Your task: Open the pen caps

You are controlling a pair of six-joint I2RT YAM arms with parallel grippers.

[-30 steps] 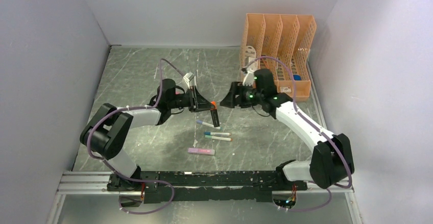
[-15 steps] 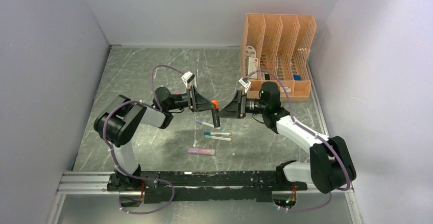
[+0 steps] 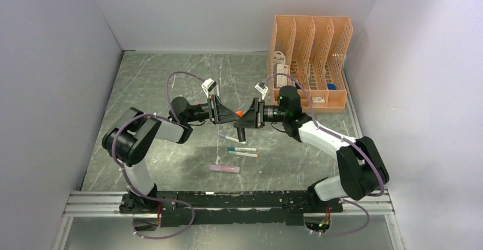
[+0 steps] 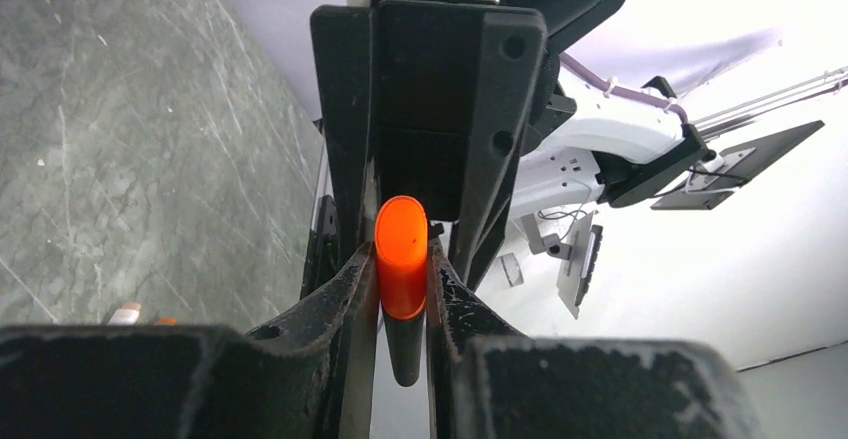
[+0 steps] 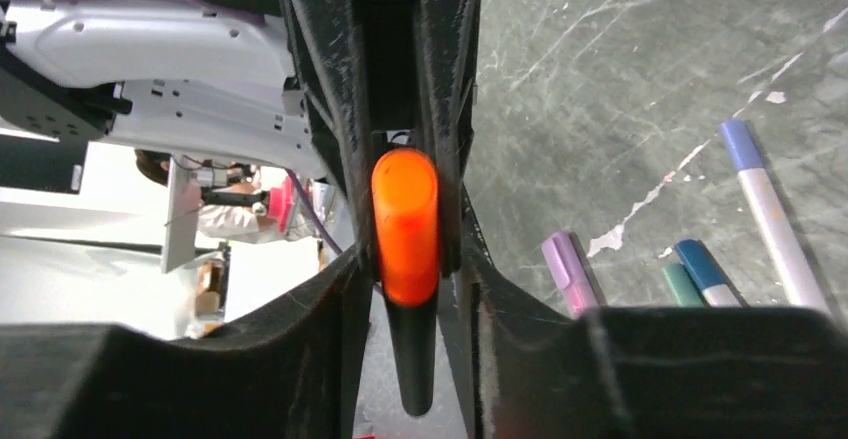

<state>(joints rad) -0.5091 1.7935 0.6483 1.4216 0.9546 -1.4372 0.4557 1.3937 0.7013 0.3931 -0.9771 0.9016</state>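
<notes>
I need to take my left gripper with the orange cap (image 4: 401, 254) outward and down, away from the right gripper, and release it on bare far tabletop, clear of pens.
My left gripper (image 3: 233, 115) is shut on a stubby black pen (image 4: 405, 344), its fingers (image 4: 356, 294) pressing the sides of the orange cap (image 4: 401, 254). It holds the pen above the table's middle. My right gripper (image 3: 245, 122) faces it tip to tip. In the right wrist view the right gripper (image 5: 410, 324) is open, straddling the black barrel (image 5: 412, 364) with a small gap on each side, just below the orange cap (image 5: 405, 224). Three white pens (image 3: 241, 149) and a pink-lilac pen (image 3: 224, 169) lie capped on the table below.
A peach mesh file organiser (image 3: 310, 50) stands at the back right with small items in it. In the right wrist view a lilac pen (image 5: 568, 271), a green cap (image 5: 682, 285), a blue cap (image 5: 705, 265) and a light-blue-capped pen (image 5: 765, 214) lie to the right.
My right arm has swung left from near the organiser and brought its open jaws around the pen. My left gripper has kept the pen in about the same place.
</notes>
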